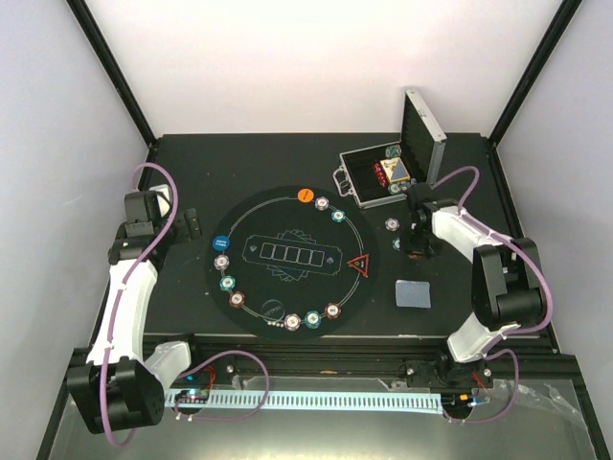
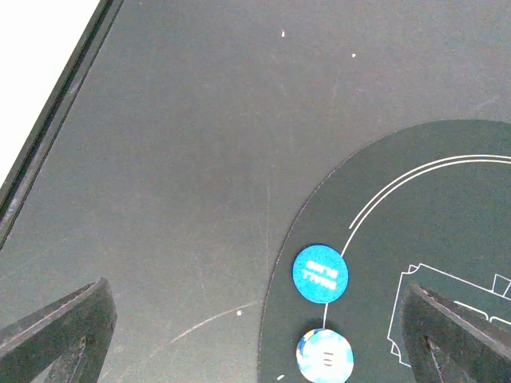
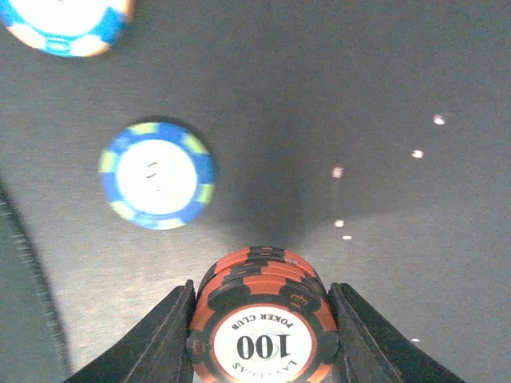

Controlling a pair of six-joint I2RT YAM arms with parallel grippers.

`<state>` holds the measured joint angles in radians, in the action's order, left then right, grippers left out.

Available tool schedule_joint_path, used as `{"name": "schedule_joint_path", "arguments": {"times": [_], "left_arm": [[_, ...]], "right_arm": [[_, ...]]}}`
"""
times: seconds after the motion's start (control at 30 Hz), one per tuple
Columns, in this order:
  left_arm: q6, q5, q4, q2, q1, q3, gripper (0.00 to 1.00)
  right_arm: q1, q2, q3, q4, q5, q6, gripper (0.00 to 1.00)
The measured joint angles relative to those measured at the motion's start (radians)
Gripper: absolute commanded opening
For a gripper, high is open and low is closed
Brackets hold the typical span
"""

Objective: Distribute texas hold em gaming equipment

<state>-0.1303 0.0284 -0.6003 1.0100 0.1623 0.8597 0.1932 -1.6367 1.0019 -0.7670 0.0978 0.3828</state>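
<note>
My right gripper crosses left in the top view to the gap between blue chip and red triangle (image 1: 353, 225) next, lowers and releases, since that gap lacks a red chip.
My right gripper (image 3: 263, 339) is shut on a short stack of red-and-black poker chips (image 3: 263, 315) marked 100, held just above the table. A blue-and-white chip (image 3: 157, 175) lies ahead of it and another chip (image 3: 64, 24) sits at the top left. In the top view this gripper (image 1: 419, 247) hangs right of the round black mat (image 1: 287, 230). My left gripper (image 2: 255, 335) stands open over bare table beside the mat's left rim, near the blue disc (image 2: 321, 274) and a pale chip (image 2: 324, 357). An orange disc (image 1: 306, 195), a red triangle marker (image 1: 360, 265) and several chips ring the mat.
The open silver case (image 1: 388, 172) stands at the back right, just behind my right gripper, with chips and cards inside. A grey-blue deck of cards (image 1: 413, 293) lies near the right arm. The table's raised black edge (image 2: 48, 128) runs along the left.
</note>
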Motion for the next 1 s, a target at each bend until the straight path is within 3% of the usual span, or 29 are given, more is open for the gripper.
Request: {"name": "schedule_joint_path", "arguments": {"times": [0.17, 0.6, 1.0], "left_arm": [[0.000, 0.000, 0.000, -0.001, 0.000, 0.000, 0.99], [0.000, 0.000, 0.001, -0.002, 0.000, 0.000, 0.99], [0.000, 0.000, 0.001, -0.002, 0.000, 0.000, 0.99]], "right_arm": [[0.106, -0.049, 0.111, -0.031, 0.003, 0.010, 0.35], [0.254, -0.420, 0.549, -0.075, -0.007, -0.003, 0.35], [0.310, -0.541, 0.657, -0.121, -0.030, -0.041, 0.36]]}}
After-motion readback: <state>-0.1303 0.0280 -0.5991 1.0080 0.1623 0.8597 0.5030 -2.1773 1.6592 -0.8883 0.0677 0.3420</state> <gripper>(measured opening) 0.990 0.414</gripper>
